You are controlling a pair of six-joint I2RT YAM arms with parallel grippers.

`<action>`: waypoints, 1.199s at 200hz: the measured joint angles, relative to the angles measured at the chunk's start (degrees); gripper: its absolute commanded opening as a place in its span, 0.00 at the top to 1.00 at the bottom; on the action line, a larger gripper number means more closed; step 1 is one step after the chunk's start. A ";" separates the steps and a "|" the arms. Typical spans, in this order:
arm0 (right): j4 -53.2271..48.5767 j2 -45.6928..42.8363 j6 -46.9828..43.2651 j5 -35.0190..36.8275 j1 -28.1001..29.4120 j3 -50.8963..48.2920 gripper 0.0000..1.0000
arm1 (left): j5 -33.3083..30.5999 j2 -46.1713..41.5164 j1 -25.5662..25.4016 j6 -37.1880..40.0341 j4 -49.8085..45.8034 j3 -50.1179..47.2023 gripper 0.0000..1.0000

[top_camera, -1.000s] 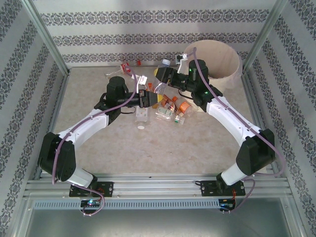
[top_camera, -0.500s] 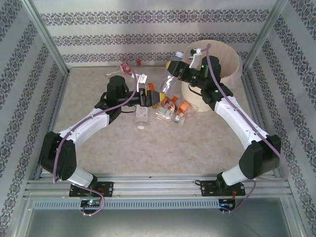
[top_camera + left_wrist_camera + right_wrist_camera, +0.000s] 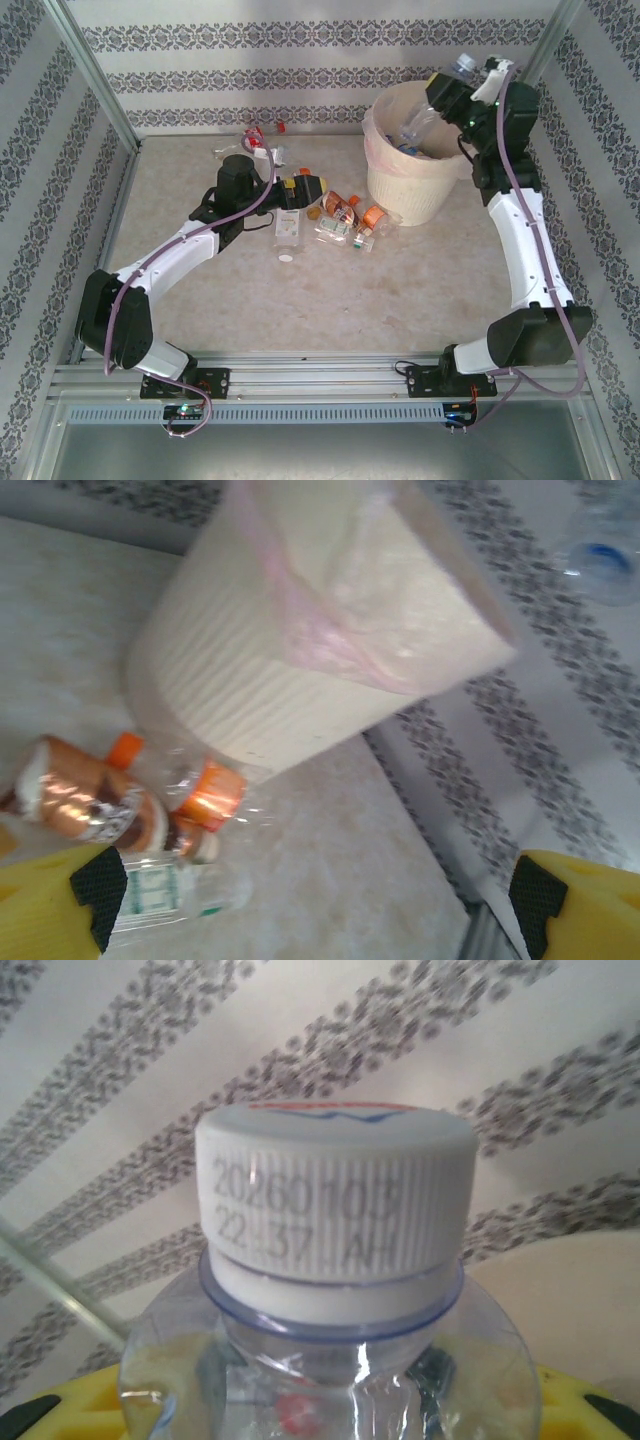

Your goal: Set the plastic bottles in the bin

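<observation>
The bottle's body already hangs over the bin [image 3: 400,195]. I will move my right gripper from the bin's rim farther over the bin's opening [image 3: 404,112] and let go of the bottle.
My right gripper [image 3: 443,97] is raised over the far right rim of the bin [image 3: 400,195]. It is shut on a clear plastic bottle [image 3: 420,122] whose white cap [image 3: 335,1210] points up; its body hangs above the bin's mouth. Yellow fingers [image 3: 70,1405] flank the bottle's shoulder. The bin is cream, lined with a pinkish bag [image 3: 320,630], and holds a few bottles [image 3: 425,148]. My left gripper [image 3: 306,187] hovers open, with nothing between its fingertips [image 3: 100,895], left of several bottles lying on the table: an orange-labelled one [image 3: 80,800], an orange-capped one [image 3: 205,795] and a green-labelled one [image 3: 160,895].
A clear bottle with a white cap [image 3: 287,233] lies just in front of the left gripper. One more bottle, red-labelled with a red cap, lies near the back wall. Aluminium frame posts [image 3: 95,75] and patterned walls close in the table on three sides.
The right arm has swung up and to the right, carrying its bottle from the table's middle to above the bin. The left gripper has opened and shifted slightly back.
</observation>
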 measured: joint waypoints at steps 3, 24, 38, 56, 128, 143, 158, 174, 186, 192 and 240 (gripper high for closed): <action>-0.59 0.02 -0.31 0.37 -0.26 0.46 0.57 | -0.85 -0.02 0.00 0.00 -0.52 0.00 0.00; -4.42 1.05 -3.65 3.10 -1.03 3.87 0.57 | -5.68 -0.42 0.00 0.04 -2.97 -0.68 0.00; -6.88 2.43 -5.90 4.68 -1.01 6.19 0.56 | -8.57 -0.81 0.00 0.04 -4.92 -1.22 0.00; -10.21 4.92 -8.31 6.27 -1.01 8.70 0.56 | -12.61 -0.98 0.00 0.11 -8.72 -1.22 0.00; -26.08 19.10 -14.43 11.26 1.95 19.52 0.30 | -26.49 0.92 0.00 0.15 -29.14 1.40 0.00; -29.38 22.71 -15.96 11.82 3.37 24.65 0.16 | -27.32 1.73 0.00 -0.04 -30.93 1.42 0.00; -31.67 24.96 -16.72 12.81 4.44 28.26 0.11 | -27.76 2.84 0.00 -0.44 -32.30 1.44 0.00; -32.76 25.33 -16.63 13.79 5.18 29.24 0.08 | -27.96 4.11 0.00 -0.94 -33.68 1.51 0.00; -32.98 24.98 -16.50 14.51 5.42 29.24 0.05 | -27.96 4.63 0.00 -1.18 -34.40 1.51 0.00; -32.94 24.81 -16.48 14.75 5.40 29.14 0.04 | -27.96 4.83 0.00 -1.33 -34.60 1.51 0.00; -30.14 16.98 -15.61 15.65 5.40 20.68 0.02 | -27.43 5.88 0.00 -1.66 -35.01 1.51 0.00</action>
